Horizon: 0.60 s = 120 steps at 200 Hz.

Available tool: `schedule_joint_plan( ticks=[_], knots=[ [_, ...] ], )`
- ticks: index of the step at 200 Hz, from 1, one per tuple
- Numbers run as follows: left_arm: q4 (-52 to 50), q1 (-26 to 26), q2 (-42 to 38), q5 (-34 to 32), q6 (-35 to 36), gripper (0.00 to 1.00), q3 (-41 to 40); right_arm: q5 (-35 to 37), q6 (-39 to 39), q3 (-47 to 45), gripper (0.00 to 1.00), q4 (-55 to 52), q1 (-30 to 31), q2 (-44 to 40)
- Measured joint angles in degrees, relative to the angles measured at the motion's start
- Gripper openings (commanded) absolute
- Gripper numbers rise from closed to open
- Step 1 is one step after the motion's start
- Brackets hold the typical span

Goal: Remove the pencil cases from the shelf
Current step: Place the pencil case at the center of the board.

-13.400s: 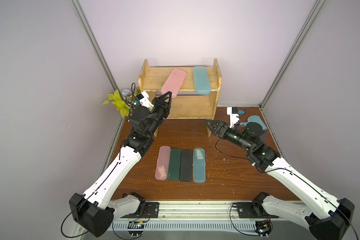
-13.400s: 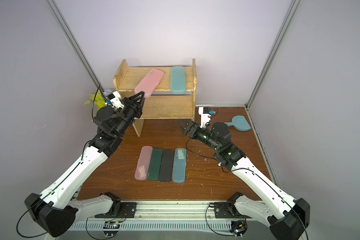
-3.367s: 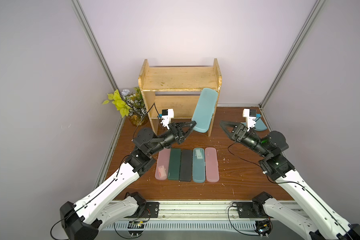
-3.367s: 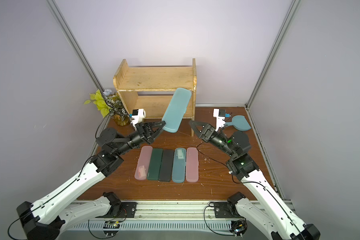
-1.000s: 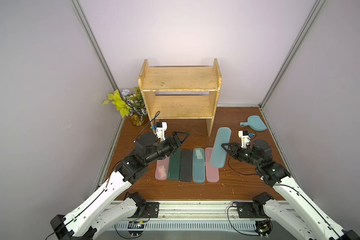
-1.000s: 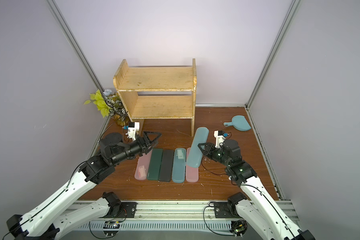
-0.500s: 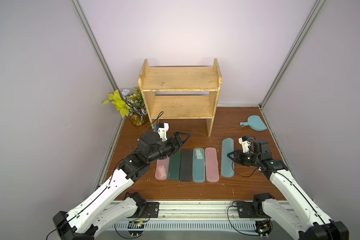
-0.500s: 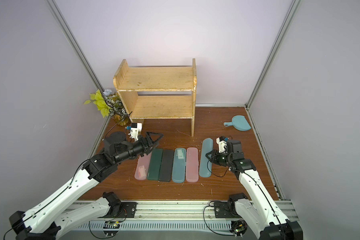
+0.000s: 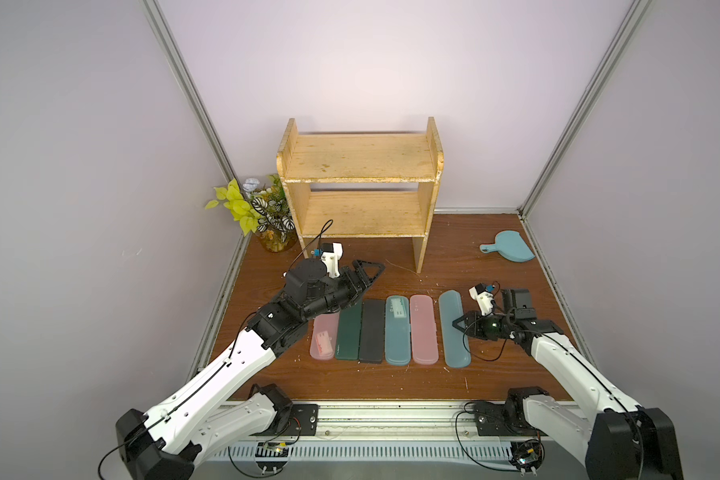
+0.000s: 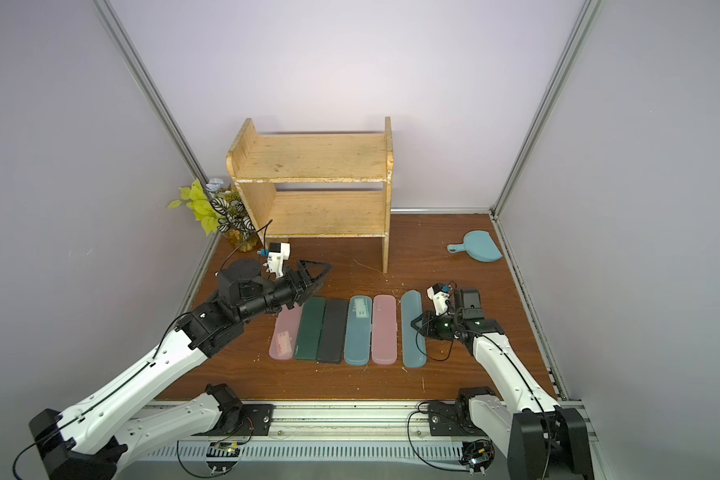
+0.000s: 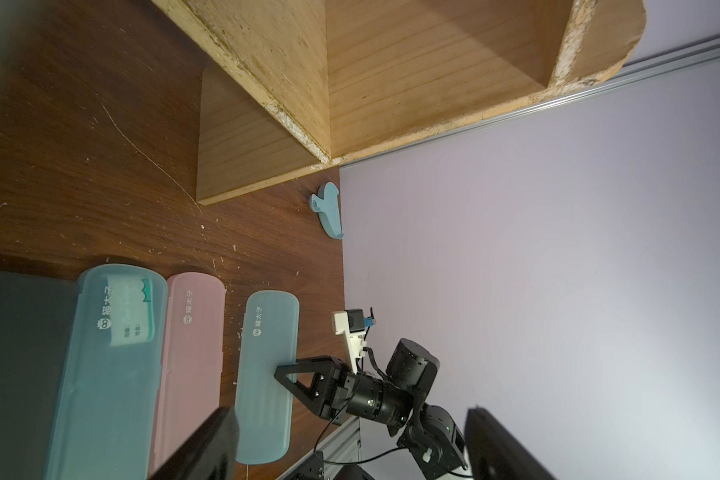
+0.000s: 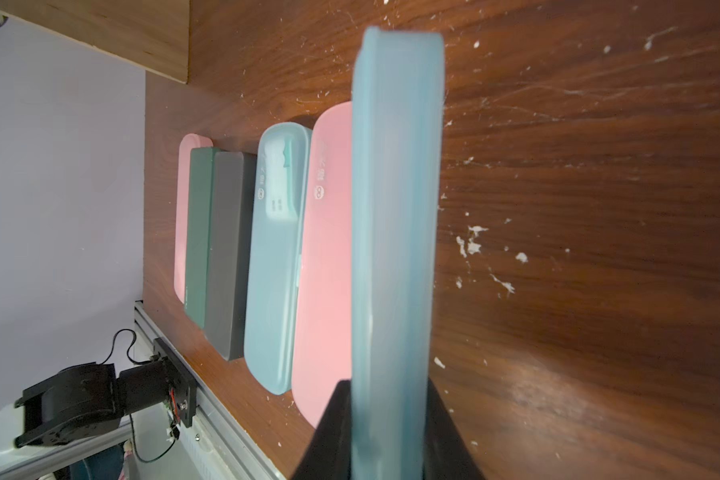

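My right gripper moves toward the neighbouring pink case next and lowers the teal one onto the bare strip (image 10: 399, 326) beside it to release, since a gap still parts them.
The wooden shelf (image 9: 358, 162) (image 10: 312, 162) stands at the back with both boards bare. Several pencil cases lie side by side on the brown table: pink (image 9: 323, 340), dark green (image 9: 348, 328), black (image 9: 372, 328), labelled teal (image 9: 398, 328), pink (image 9: 422, 328). A plain teal case (image 9: 454, 307) (image 12: 395, 208) ends the row on the right, a small gap from the pink one. My right gripper (image 9: 461, 330) (image 12: 387, 415) is shut on its right long edge near the middle. My left gripper (image 9: 371, 270) (image 11: 350, 411) hovers open over the far ends of the green and black cases, holding nothing.
A potted plant (image 9: 267, 220) sits left of the shelf by the wall. A teal dustpan (image 9: 510, 247) (image 11: 329, 212) lies at the back right. Grey walls close both sides, and a metal rail (image 9: 391, 419) runs along the front edge.
My right gripper has taken the teal case from my left gripper and brought it down to just above the table beside the pink case. The left arm has passed the teal case to the right gripper and come down from the shelf to above the row.
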Motion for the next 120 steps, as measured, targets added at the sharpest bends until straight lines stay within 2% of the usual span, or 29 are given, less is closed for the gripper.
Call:
schedule_joint_plan(
  ticks=[120],
  knots=[
    [1.33,0.07,0.83,-0.09,-0.26,0.79,0.00,-3.04,0.42,-1.95,0.20,6.93,-0.79,5.88]
  ],
)
